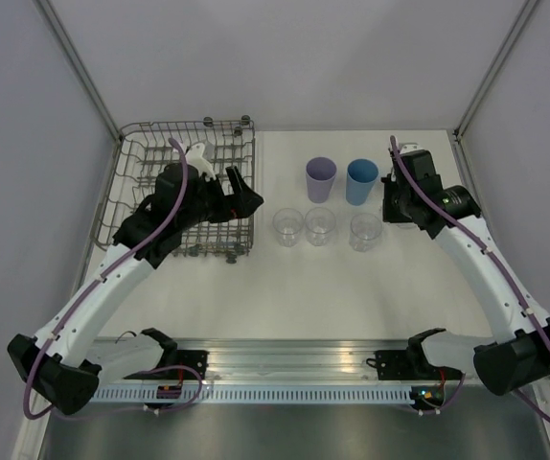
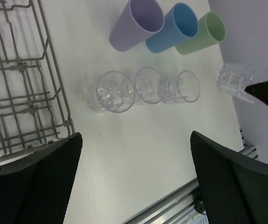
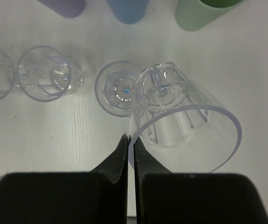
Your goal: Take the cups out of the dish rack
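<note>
The robot's right gripper will next lower the fourth clear cup onto the bare table beside the end cup of the row and let go of the cup's rim.
The grey wire dish rack (image 1: 160,153) stands at the back left, and its corner shows in the left wrist view (image 2: 26,93). No cup shows in it. The lilac cup (image 1: 320,179) and blue cup (image 1: 361,182) stand upright mid-table. The green cup (image 2: 201,33) stands right of them, hidden under my right arm from above. Three clear cups (image 1: 288,227) (image 1: 320,226) (image 1: 365,231) stand in a row in front. My right gripper (image 3: 130,140) is shut on the rim of a fourth clear cup (image 3: 185,121), held tilted just right of that row. My left gripper (image 2: 136,182) is open and empty above the table by the rack's right edge.
Grey walls close in the table on the left, back and right. A metal rail (image 1: 285,364) with the arm bases runs along the near edge. My right arm (image 1: 476,259) reaches along the table's right side.
</note>
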Tool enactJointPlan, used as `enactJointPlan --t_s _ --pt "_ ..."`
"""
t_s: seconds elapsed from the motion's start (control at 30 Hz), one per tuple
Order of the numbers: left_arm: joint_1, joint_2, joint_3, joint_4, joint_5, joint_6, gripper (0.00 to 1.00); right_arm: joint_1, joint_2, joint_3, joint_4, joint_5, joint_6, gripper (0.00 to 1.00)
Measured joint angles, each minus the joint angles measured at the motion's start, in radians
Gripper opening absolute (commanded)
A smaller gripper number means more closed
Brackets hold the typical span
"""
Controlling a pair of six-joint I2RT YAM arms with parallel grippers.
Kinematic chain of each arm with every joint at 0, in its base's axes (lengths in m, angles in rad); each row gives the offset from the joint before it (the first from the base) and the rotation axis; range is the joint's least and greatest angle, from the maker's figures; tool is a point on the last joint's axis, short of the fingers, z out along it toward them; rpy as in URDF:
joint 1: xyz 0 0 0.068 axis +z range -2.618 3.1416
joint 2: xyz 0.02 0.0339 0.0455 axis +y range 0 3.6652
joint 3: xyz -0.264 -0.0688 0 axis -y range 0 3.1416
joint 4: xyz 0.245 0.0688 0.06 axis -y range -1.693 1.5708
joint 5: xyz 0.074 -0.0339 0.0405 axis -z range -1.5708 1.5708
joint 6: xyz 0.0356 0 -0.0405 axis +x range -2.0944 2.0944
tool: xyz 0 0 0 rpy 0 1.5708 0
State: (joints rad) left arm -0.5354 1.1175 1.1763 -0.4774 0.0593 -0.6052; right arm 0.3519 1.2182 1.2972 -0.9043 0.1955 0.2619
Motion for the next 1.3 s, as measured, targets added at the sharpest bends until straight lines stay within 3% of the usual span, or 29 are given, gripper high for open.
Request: enactJointPlan --t_s 0.27,0.63,0.77,1.07,1.3 --pt "0.000 -0.130 -0.040 -0.151 -0.008 0.103 1.00 -0.146 0.172 0.051 -0.073 0.002 -0.032 0.00" --pt "0.000 -0.320 -0.145 -0.252 -0.014 0.243 1.00 -0.224 0.393 0.065 -0.089 -0.029 -0.059 0.00" --pt "0.000 -0.338 -0.208 -0.252 -0.021 0.261 1.00 -0.238 0.459 0.067 -0.077 -0.038 -0.061 0.00" --pt "0.000 -0.340 -0.232 -0.246 -0.024 0.274 1.00 -0.243 0.529 0.067 -0.032 -0.054 -0.062 0.13" --pt "0.000 -0.340 -0.234 -0.246 -0.025 0.275 1.00 -0.244 0.533 0.067 -0.024 -0.059 -0.068 0.14"
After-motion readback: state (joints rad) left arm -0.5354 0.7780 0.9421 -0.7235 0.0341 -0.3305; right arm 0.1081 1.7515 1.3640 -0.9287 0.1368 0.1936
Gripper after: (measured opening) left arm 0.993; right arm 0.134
